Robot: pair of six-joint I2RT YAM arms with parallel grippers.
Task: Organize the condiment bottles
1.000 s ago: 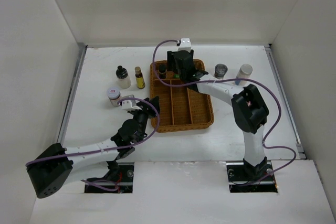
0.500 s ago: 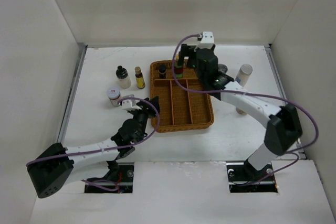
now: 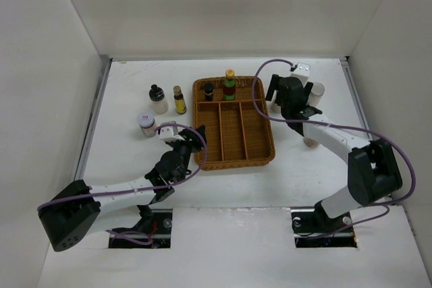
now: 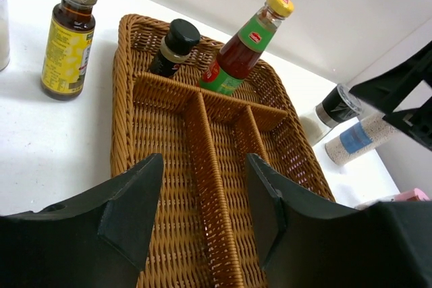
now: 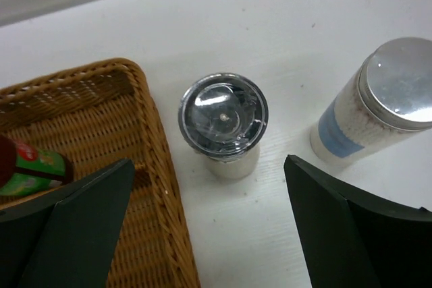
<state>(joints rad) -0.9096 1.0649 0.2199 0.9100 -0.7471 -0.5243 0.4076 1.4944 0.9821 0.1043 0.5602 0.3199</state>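
The shaker's clear grey lid [image 5: 224,117] is below and outward, lined up between my right gripper's open fingers. I should lower the gripper outward around it.
A brown wicker tray [image 3: 253,148] holds a red sauce bottle [image 3: 229,86] with a yellow cap and a small black-capped bottle [image 3: 208,90] in its back compartment. My right gripper [image 3: 282,96] is open and empty, hovering over a white shaker [image 5: 223,121] with a clear grey lid, just right of the tray. A white bottle [image 3: 314,92] with a silver cap stands beside it. My left gripper [image 3: 190,137] is open and empty, low over the tray's front left part [image 4: 202,200]. A white black-capped bottle [image 3: 157,99], an amber bottle [image 3: 179,100] and a pink-capped jar [image 3: 145,124] stand left of the tray.
A pink-capped bottle [image 3: 310,141] stands right of the tray, partly behind the right arm. White walls close in the table [image 3: 135,160] on the left, back and right. The tray's three long front compartments hold nothing.
My right gripper has moved right, from over the tray's back compartment to over the shaker. The red sauce bottle now stands uncovered in the tray. My left arm has barely moved.
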